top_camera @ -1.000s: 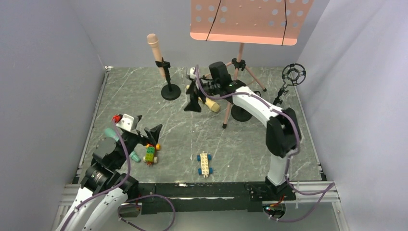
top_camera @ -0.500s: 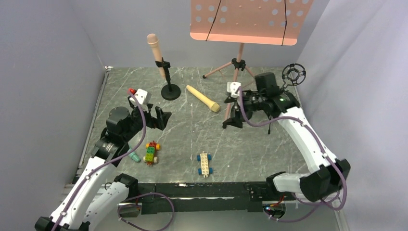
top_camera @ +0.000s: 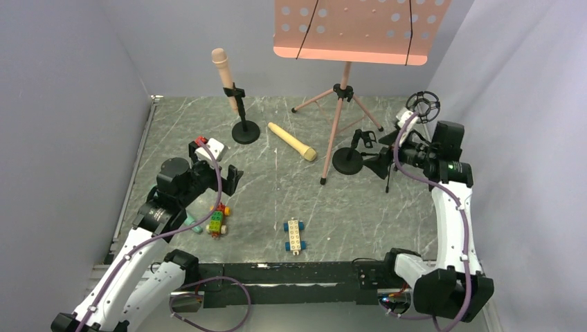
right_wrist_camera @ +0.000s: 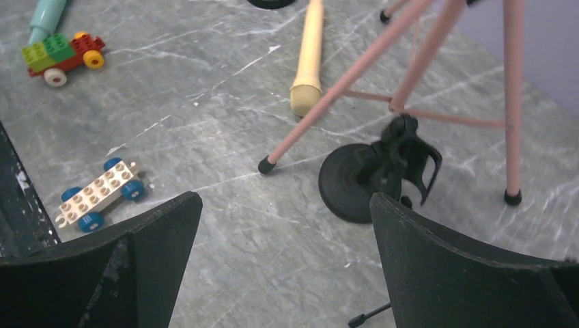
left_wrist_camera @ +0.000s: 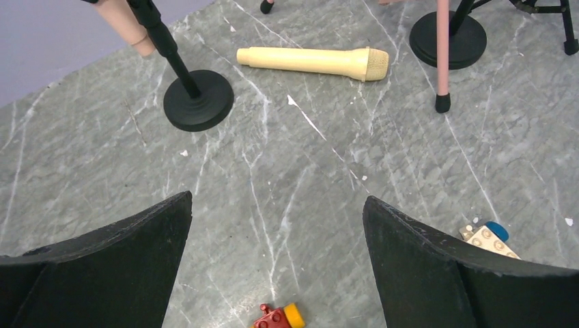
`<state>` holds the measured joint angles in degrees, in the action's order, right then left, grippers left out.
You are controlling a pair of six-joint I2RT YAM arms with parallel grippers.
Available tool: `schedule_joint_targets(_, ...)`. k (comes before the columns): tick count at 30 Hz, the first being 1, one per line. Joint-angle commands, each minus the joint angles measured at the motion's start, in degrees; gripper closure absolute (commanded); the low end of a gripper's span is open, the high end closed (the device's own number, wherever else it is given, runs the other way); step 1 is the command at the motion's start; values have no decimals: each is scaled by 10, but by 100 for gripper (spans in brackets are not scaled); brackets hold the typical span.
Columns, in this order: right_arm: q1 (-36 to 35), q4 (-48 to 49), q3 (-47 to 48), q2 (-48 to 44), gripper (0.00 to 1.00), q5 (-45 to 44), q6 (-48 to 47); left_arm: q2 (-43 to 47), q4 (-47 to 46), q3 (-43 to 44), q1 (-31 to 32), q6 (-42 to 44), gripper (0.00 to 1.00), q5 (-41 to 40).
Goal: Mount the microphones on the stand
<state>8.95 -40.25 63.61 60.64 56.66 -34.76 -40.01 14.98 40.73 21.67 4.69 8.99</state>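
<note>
The jutting edge of the empty clip sticks out from the stand toward my open fingers, so I should next move my right gripper outward and onto it.
The pink microphone stands clipped in a black stand at the back. The pale yellow microphone lies flat on the table; it also shows in the left wrist view and the right wrist view. The teal-green microphone lies by my left arm, mostly hidden; its end shows in the right wrist view. An empty stand with a clip is at the right. My left gripper is open and empty. My right gripper is open and empty beside the empty stand.
A pink music stand on a tripod stands at the back. A stand with a ring mount is at the far right. A colourful brick car and a white car with blue wheels lie near the front.
My right gripper has pulled back from the yellow microphone to the right side, beside the empty stand. My left gripper has moved slightly toward the back.
</note>
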Motion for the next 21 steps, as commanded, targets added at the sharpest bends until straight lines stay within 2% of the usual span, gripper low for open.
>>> schedule_joint_targets(1, 60, 146, -70, -18, 0, 66, 100, 16, -8, 6, -2, 32, 1, -1)
schedule_joint_targets(5, 66, 158, -87, -2, 0, 14, 69, 17, -9, 6, -2, 28, 1, 22)
schedule_joint_targets(9, 68, 204, -80, 21, 2, -16, 136, 18, -10, 7, -2, 22, 1, 33)
schedule_joint_targets(12, 68, 230, -68, 46, 14, -20, 201, 20, -10, 7, -2, 23, 1, 30)
schedule_joint_targets(15, 67, 254, -68, 68, 37, -10, 263, 22, -10, 6, -2, 23, 1, 29)
schedule_joint_targets(16, 66, 263, -73, 72, 40, -9, 277, 23, -11, 6, -2, 22, 1, 29)
schedule_joint_targets(21, 55, 304, -101, 63, 42, -53, 301, 21, -13, 4, -2, 22, 1, 30)
